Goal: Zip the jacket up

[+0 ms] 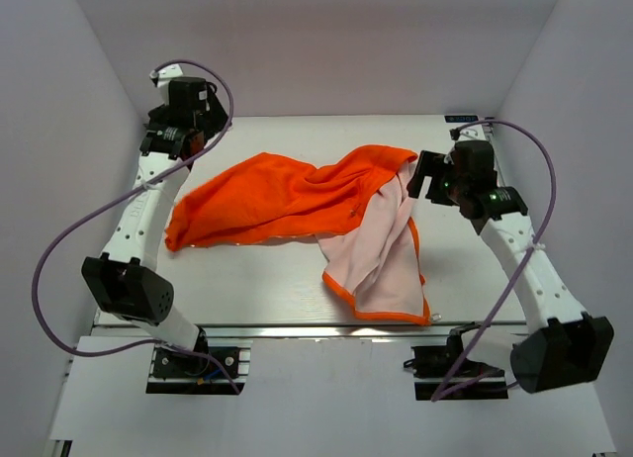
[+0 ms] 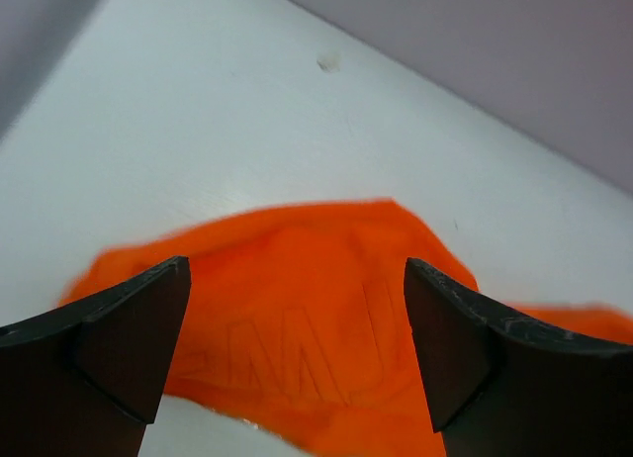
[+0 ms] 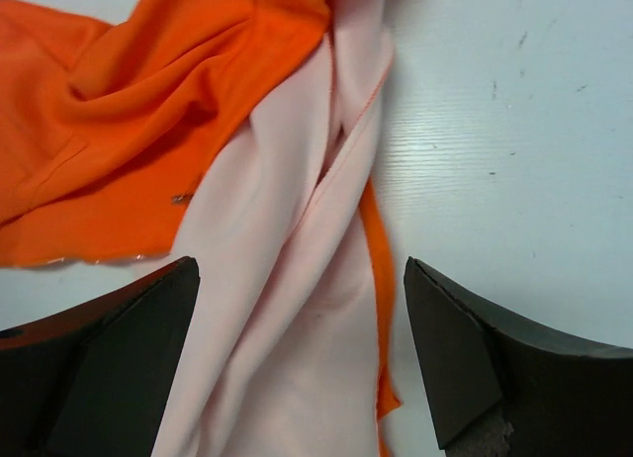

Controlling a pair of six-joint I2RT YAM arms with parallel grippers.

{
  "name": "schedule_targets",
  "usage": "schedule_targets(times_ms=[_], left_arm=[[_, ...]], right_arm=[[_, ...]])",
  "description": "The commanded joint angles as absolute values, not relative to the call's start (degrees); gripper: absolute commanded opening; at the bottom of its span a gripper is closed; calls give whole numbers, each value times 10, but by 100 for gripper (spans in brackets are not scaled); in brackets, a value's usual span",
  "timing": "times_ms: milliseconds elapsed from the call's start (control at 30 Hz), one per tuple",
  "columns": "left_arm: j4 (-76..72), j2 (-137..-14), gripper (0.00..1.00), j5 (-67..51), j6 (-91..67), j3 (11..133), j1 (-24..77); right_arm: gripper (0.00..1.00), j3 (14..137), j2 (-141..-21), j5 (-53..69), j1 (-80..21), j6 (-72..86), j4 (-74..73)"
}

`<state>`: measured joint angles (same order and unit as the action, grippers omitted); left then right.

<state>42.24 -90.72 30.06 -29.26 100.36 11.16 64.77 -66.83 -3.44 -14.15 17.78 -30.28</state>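
My left gripper should next swing across the jacket and down onto the far orange fold, because that fold is over by the pink lining [image 1: 381, 254].
The orange jacket [image 1: 282, 195] lies crumpled across the middle of the table, with its pale pink lining [image 1: 381, 254] folded out at the right front. My left gripper [image 1: 176, 140] is open and empty above the jacket's far left end; the left wrist view shows orange fabric [image 2: 297, 319] below its fingers [image 2: 129, 348]. My right gripper [image 1: 427, 176] is open and empty above the jacket's right edge; the right wrist view shows the pink lining [image 3: 287, 309], its orange hem and a small metal zipper part [image 3: 181, 198]. The zipper line itself is hidden in folds.
The white table [image 1: 297, 294] is enclosed by grey walls on three sides. Purple cables loop off both arms. A metal rail [image 1: 326, 328] runs along the near edge by the arm bases.
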Motion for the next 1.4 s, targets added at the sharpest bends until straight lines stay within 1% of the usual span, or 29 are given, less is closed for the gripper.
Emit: schedule_targets(times_ms=[0,33,67,133,167,200,267,300,333,400,433,467,533,600,667,867,967,1100,1167,1233,1267,1300,1333,1367], left_arm=[[440,-897,98,91,-241,969,115],[421,-895,98,37,-223,952,118],[380,-896,98,-58,-212,936,125],[352,-907,98,-95,-187,916,176],[341,-917,98,-89,-165,924,203],[343,-955,98,-77,-151,940,250],[356,-1008,98,-81,-124,1023,284],[358,-1065,98,-101,-120,1056,302],[356,-1095,98,-114,-116,1119,308],[365,-1158,98,-128,-116,1196,326],[372,-1222,98,-125,-119,1239,333],[381,-1253,98,-118,-116,1323,349],[357,-1308,98,-94,-113,1358,366],[281,-1318,98,-75,-111,1329,389],[209,-1331,98,-29,-110,1291,407],[116,-1420,98,131,-76,1325,440],[91,-1442,98,173,-77,1333,442],[47,-1489,98,220,-67,1334,442],[31,-1499,98,226,-67,1332,441],[22,-1509,98,223,-80,1328,440],[12,-1513,98,222,-84,1329,439],[7,-1516,96,214,-86,1329,439],[4,-1525,83,207,-90,1330,439],[-8,-1529,75,200,-91,1330,439]], right_arm=[[89,685,-718,-26,-112,192,-301],[89,691,-730,-9,-100,199,-303],[89,698,-743,-4,-78,206,-306],[88,701,-776,17,-57,228,-320],[87,700,-784,35,-41,229,-321],[86,686,-791,44,-37,229,-321],[86,660,-790,53,-33,228,-314],[86,630,-785,53,-33,228,-309],[86,615,-783,54,-31,228,-304],[86,580,-780,57,-27,218,-288],[85,571,-781,55,-27,216,-281],[85,562,-786,57,-26,210,-266],[84,540,-793,71,-25,206,-250],[83,527,-805,84,-25,200,-222],[83,512,-820,102,-24,200,-206],[82,479,-862,139,-24,194,-155],[80,476,-884,161,-24,187,-142],[72,480,-910,192,-24,188,-131],[69,480,-915,206,-24,186,-127],[64,471,-914,215,-24,188,-120],[61,468,-911,223,-24,190,-112],[51,459,-910,231,-24,189,-107],[44,455,-909,245,-24,190,-102],[32,452,-906,249,-24,188,-98]])
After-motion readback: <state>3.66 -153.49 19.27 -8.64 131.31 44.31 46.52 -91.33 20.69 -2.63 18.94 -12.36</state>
